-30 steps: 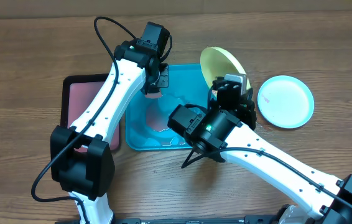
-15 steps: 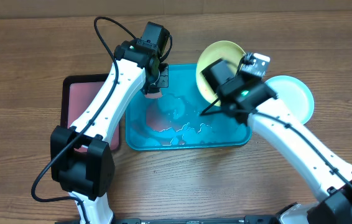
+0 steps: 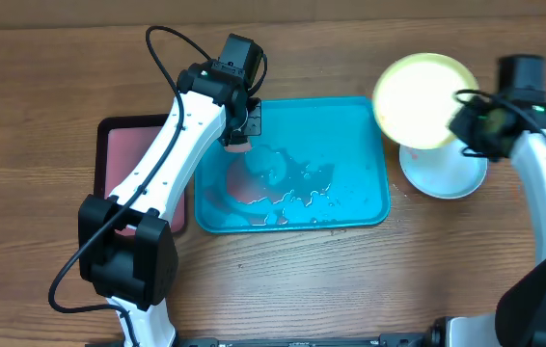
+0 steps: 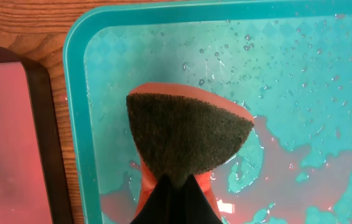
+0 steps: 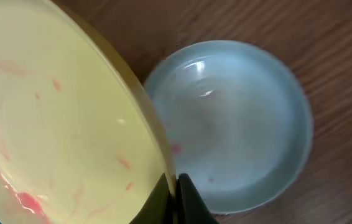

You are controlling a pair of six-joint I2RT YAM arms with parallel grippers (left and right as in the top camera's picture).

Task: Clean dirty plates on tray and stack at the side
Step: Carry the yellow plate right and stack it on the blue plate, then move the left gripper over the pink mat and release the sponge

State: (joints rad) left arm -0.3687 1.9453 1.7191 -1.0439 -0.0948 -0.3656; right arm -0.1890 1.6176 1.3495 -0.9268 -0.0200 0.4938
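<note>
My right gripper moves down and back next to release the yellow-green plate on the mint-blue plate (image 3: 444, 173) (image 5: 238, 124), since that one already lies flat beside the tray.
My right gripper (image 3: 460, 125) is shut on the rim of a yellow-green plate (image 3: 423, 96) and holds it tilted above the table to the right of the tray. Its face shows red smears (image 5: 23, 199). Just below it a pale mint-blue plate (image 3: 444, 173) lies flat on the wood; the right wrist view shows this mint-blue plate (image 5: 238, 124) beside the held rim, with my right gripper (image 5: 176, 186) pinching the edge. My left gripper (image 3: 238, 135) hangs over the turquoise tray's (image 3: 369, 207) back left part, shut on a sponge (image 4: 188, 134) whose dark scouring side faces the camera.
Reddish water (image 4: 300, 180) is pooled in the tray's left half, with droplets elsewhere. A smaller black-rimmed tray (image 3: 109, 130) with a pinkish inside sits against the turquoise tray's left side. Bare wooden table surrounds everything.
My right arm swung from over the tray out to the right, carrying the yellow-green plate until it hangs over the mint-blue plate. The left arm and sponge have stayed put.
</note>
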